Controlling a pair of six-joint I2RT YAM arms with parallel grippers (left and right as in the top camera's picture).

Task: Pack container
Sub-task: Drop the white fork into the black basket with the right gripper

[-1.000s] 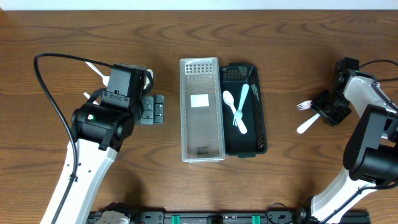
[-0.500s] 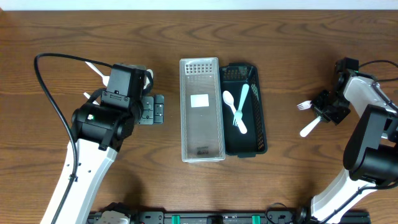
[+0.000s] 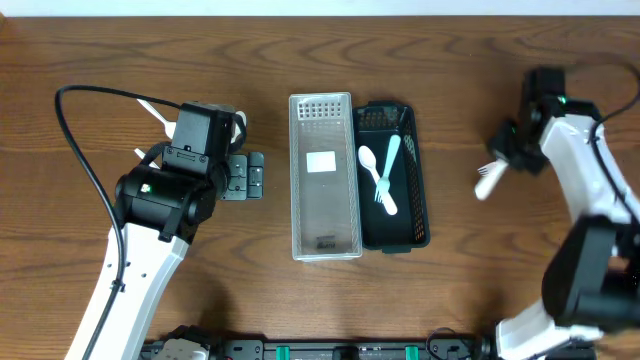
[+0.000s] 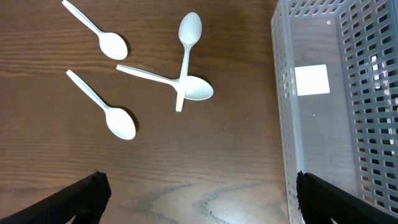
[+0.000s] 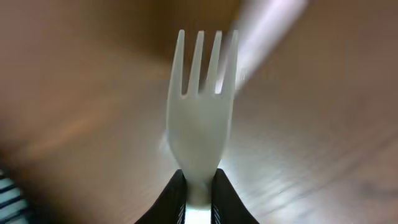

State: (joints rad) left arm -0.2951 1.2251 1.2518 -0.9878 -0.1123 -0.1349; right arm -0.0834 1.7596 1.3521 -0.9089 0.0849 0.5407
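The white fork should go to the left in the overhead view and down over the utensils already in the black tray, where my right gripper will release it.
My right gripper (image 3: 503, 153) is shut on a white plastic fork (image 3: 488, 180) and holds it above the table, right of the black tray (image 3: 420, 215). In the right wrist view the fork (image 5: 200, 118) stands up between the jaws, tines up. The black tray holds a white spoon (image 3: 368, 158) and a light blue fork. A clear perforated container (image 3: 298, 190) lies against its left side, empty but for a white label. My left gripper (image 4: 199, 199) is open over bare table left of the clear container (image 4: 348, 124). Several white spoons (image 4: 186, 87) lie beyond it.
One spoon (image 3: 152, 112) shows at the far left behind the left arm. A black cable (image 3: 75, 140) loops from the left arm. The table's far edge runs along the top.
My right gripper has lifted the fork off the table and moved it up and left, toward the black tray. The left arm has not moved.
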